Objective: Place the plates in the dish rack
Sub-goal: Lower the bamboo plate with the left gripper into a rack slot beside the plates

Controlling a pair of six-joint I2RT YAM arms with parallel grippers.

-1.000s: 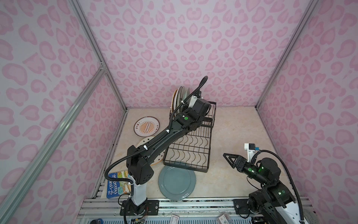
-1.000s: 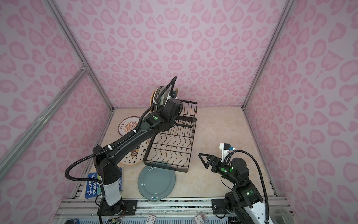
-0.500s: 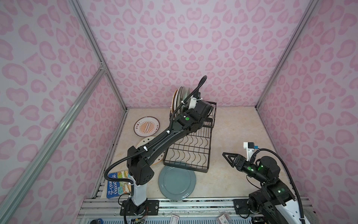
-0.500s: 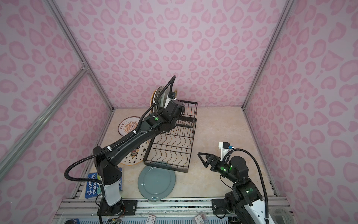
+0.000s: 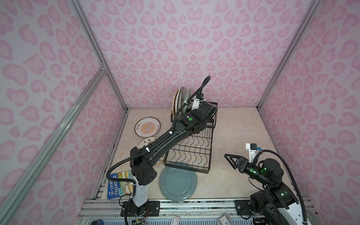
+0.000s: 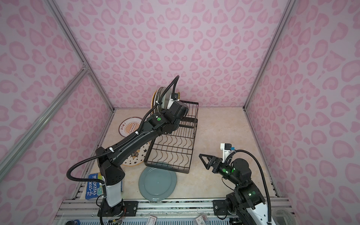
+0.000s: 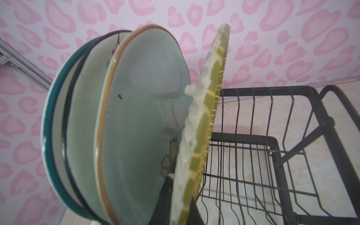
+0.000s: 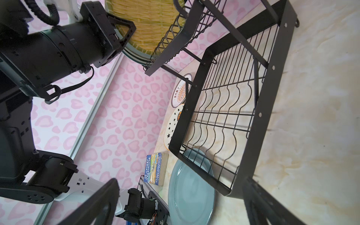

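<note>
I will lower my left gripper gently toward the pale blue plate, then release the yellow plate's rim, as the yellow plate already stands on edge beside it.
The black wire dish rack (image 5: 191,153) (image 6: 173,148) stands mid-table. Several plates (image 5: 182,97) (image 6: 161,97) stand upright at the left end of its raised tier. My left gripper (image 7: 181,191) (image 5: 199,98) is shut on the rim of a woven-look yellow plate (image 7: 204,116) (image 8: 148,19), held on edge beside a pale blue plate (image 7: 140,120). A teal-grey plate (image 5: 177,182) (image 8: 190,191) lies flat, partly under the rack's near end. A sunburst plate (image 5: 147,127) and a star plate (image 6: 134,157) lie left of the rack. My right gripper (image 5: 230,159) (image 8: 179,204) hangs open and empty, right of the rack.
A blue-covered book (image 5: 118,183) (image 8: 155,167) lies at the front left by my left arm's base. Pink patterned walls close in three sides. The rack's lower tier of wavy wires (image 8: 224,120) holds nothing.
My left wrist has shifted only slightly at the raised tier, still holding the woven plate. My right arm has not moved.
</note>
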